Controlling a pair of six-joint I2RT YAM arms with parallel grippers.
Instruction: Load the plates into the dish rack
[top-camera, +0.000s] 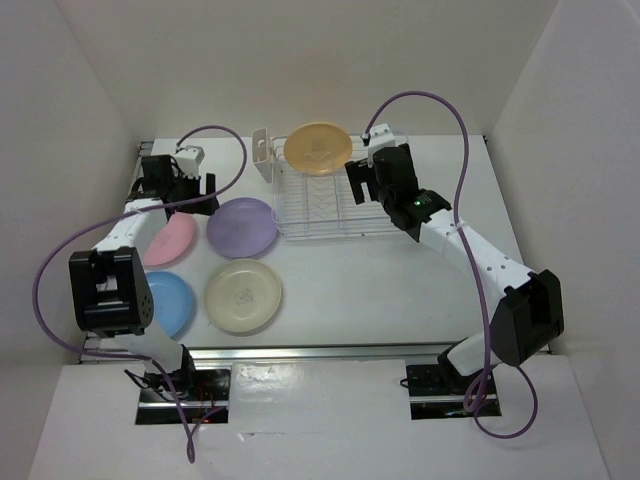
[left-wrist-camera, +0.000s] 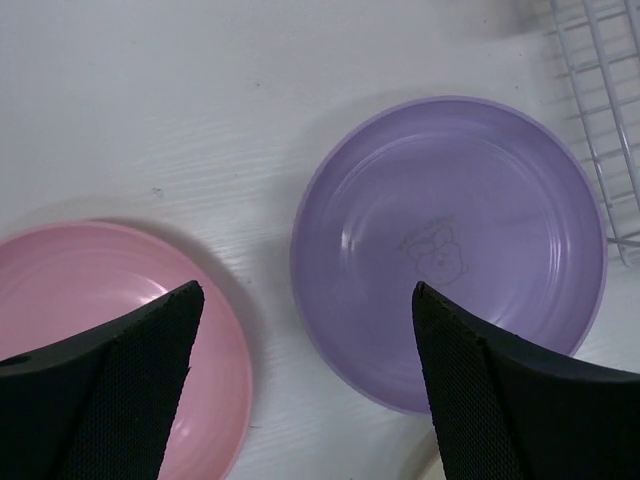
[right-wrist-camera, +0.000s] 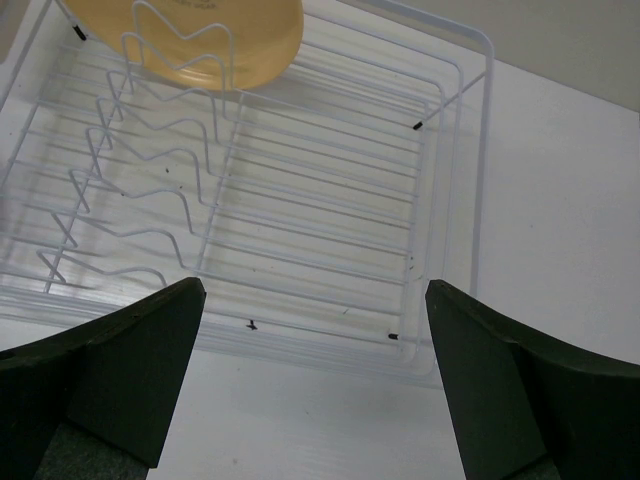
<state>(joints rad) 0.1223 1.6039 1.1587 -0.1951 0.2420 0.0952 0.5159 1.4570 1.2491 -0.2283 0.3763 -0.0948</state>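
My left gripper comes down toward the right in the top view onto the lavender plate's rim (top-camera: 210, 220) (left-wrist-camera: 296, 252) facing the pink plate next. The gap there lets a finger in.
The orange plate (top-camera: 317, 147) stands on edge in the far end of the wire dish rack (top-camera: 372, 226); it also shows in the right wrist view (right-wrist-camera: 200, 35). The lavender plate (top-camera: 243, 227), pink plate (top-camera: 170, 240), cream plate (top-camera: 243, 295) and sky blue plate (top-camera: 170, 300) lie flat on the table left of the rack. My left gripper (top-camera: 198, 203) is open and empty, above the gap between the pink plate (left-wrist-camera: 100, 330) and the lavender plate (left-wrist-camera: 450, 250). My right gripper (right-wrist-camera: 312, 380) is open and empty over the rack's near edge (right-wrist-camera: 300, 200).
A small white cutlery cup (top-camera: 264, 158) hangs on the rack's far left end. White walls enclose the table on the left, back and right. A corner of the rack (left-wrist-camera: 600, 100) lies just right of the lavender plate.
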